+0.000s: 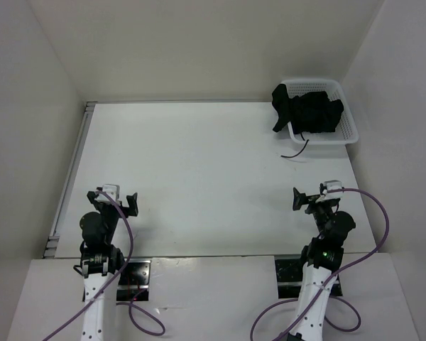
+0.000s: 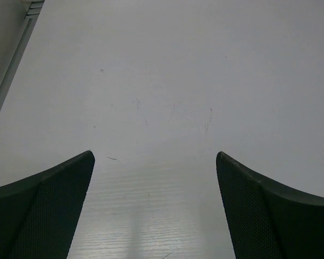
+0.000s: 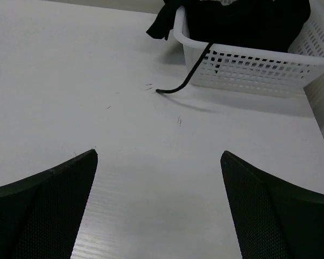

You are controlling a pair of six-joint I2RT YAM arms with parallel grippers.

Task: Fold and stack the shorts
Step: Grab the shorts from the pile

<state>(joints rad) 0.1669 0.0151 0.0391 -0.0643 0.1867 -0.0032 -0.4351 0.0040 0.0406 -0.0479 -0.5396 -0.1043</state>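
My right gripper reaches outward and up past the basket's near rim next, then lowers onto the shorts' bunched fabric (image 1: 325, 108), since that lies outward in the basket.
The black shorts (image 1: 307, 109) lie bunched in the white mesh basket (image 1: 348, 128) at the far right of the table, one part hanging over the basket's left rim. Their thin dark drawstring (image 1: 297, 150) trails onto the table. In the right wrist view the shorts (image 3: 243, 21) fill the basket (image 3: 248, 67) and the drawstring (image 3: 186, 81) hangs down in front. My left gripper (image 1: 122, 201) is open and empty at the near left, over bare table (image 2: 155, 156). My right gripper (image 1: 305, 199) is open and empty at the near right (image 3: 159, 156), well short of the basket.
White walls enclose the table at the back and sides. A metal rail (image 1: 71, 167) runs along the table's left edge, also in the left wrist view (image 2: 11, 70). The table (image 1: 199, 170) is white.
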